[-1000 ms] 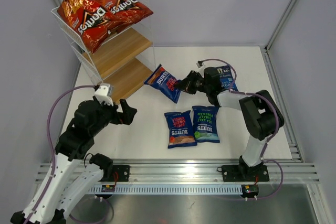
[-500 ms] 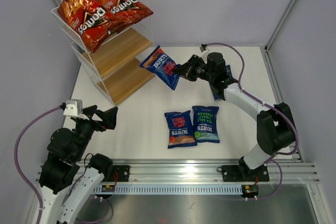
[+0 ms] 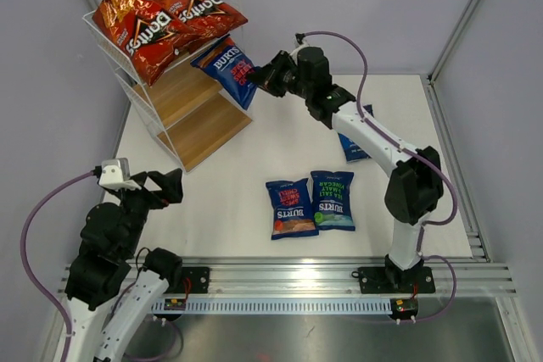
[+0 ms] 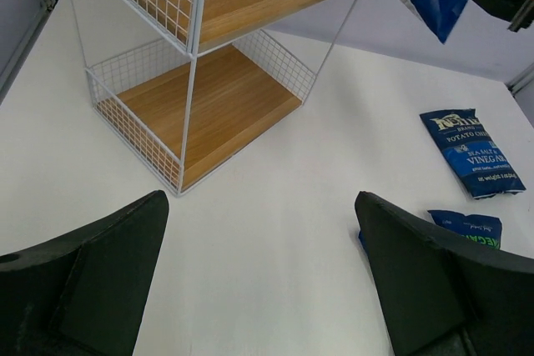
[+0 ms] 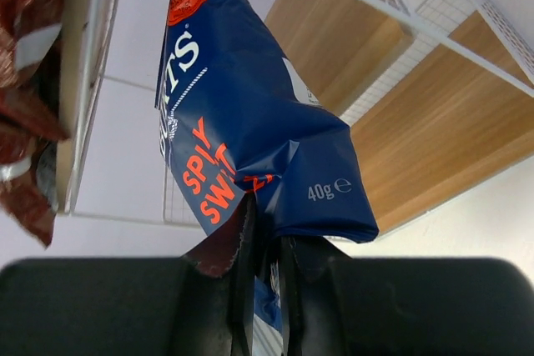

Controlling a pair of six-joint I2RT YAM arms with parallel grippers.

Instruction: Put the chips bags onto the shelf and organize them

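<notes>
The Burts bag still hangs partly outside the shelf, so my right gripper will next go left in the top view, in over the shelf's bare middle board (image 3: pixel 195 83) (image 5: pixel 332 39).
The white wire shelf (image 3: pixel 182 91) with wooden boards stands at the far left; two red Doritos bags (image 3: pixel 157 16) lie on its top tier. My right gripper (image 3: pixel 259 78) is shut on a dark blue Burts bag (image 3: pixel 227 65) and holds it in the air at the open side of the middle tier; the right wrist view shows the bag (image 5: pixel 250 131) pinched at its bottom edge. Two more Burts bags (image 3: pixel 310 203) lie side by side on the table. The Kettle bag (image 3: pixel 355 146) lies partly under my right arm. My left gripper (image 3: pixel 165 188) is open and empty.
The left wrist view shows the shelf's lower boards (image 4: pixel 209 102), the Kettle bag (image 4: pixel 469 149) and a corner of a Burts bag (image 4: pixel 463 227) on the white table (image 4: pixel 267 231). Grey walls enclose the table.
My right gripper has carried the Burts bag up and to the left, from above the table to the shelf's middle tier. My left arm has pulled back towards the near left.
</notes>
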